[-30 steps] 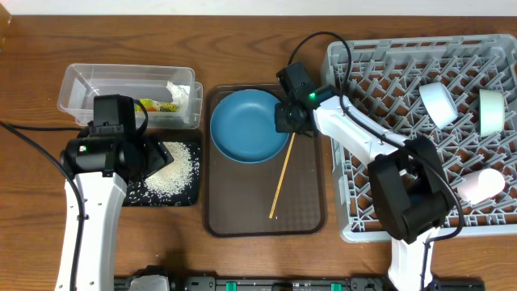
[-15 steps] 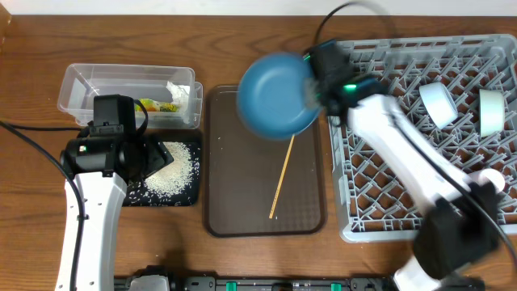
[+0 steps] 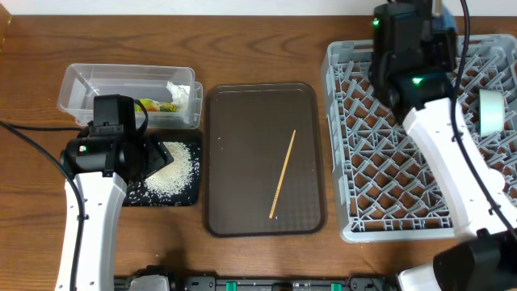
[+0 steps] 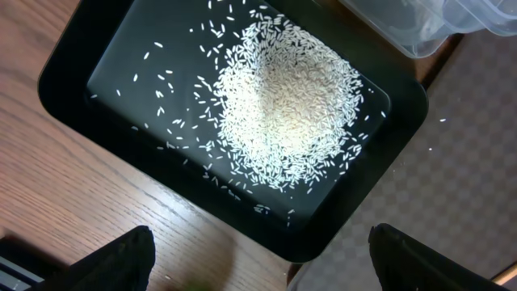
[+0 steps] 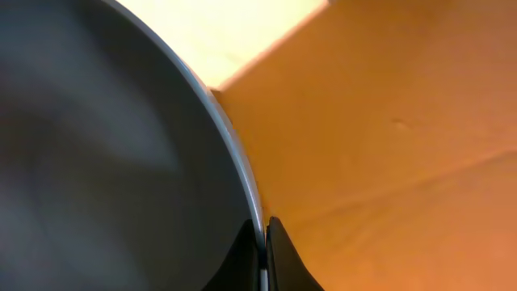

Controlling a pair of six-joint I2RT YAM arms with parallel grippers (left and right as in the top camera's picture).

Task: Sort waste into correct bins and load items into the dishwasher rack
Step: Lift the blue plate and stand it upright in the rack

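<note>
My right gripper shifts toward the brown tray's side next and lowers the dark-blue plate (image 5: 97, 145) into the rack's far end, clear of the mint-green bowl (image 3: 489, 111).
My right gripper (image 5: 265, 242) is shut on the rim of the dark-blue plate (image 5: 97, 145), which fills the left of the right wrist view. Overhead, the right arm (image 3: 408, 56) is raised above the far edge of the grey dishwasher rack (image 3: 363, 202) and hides most of the plate. A mint-green bowl (image 3: 489, 111) stands in the rack at the right. The thin wooden stick (image 3: 283, 173) lies on the brown tray (image 3: 234, 202). My left gripper (image 4: 258, 271) hangs open over the near edge of the black tray (image 4: 73, 73), which holds rice (image 4: 283, 101). The clear tub (image 3: 89, 85) holds a white napkin (image 3: 179, 91) and a yellow-green wrapper (image 3: 153, 104).
The left arm (image 3: 101, 153) stands over the black tray's left side. The brown tray lies between the black tray and the rack. Bare wooden table runs along the near edge.
The right arm has lifted the plate off the brown tray and carried it right and upward, above the rack's far side. The left arm has not moved.
</note>
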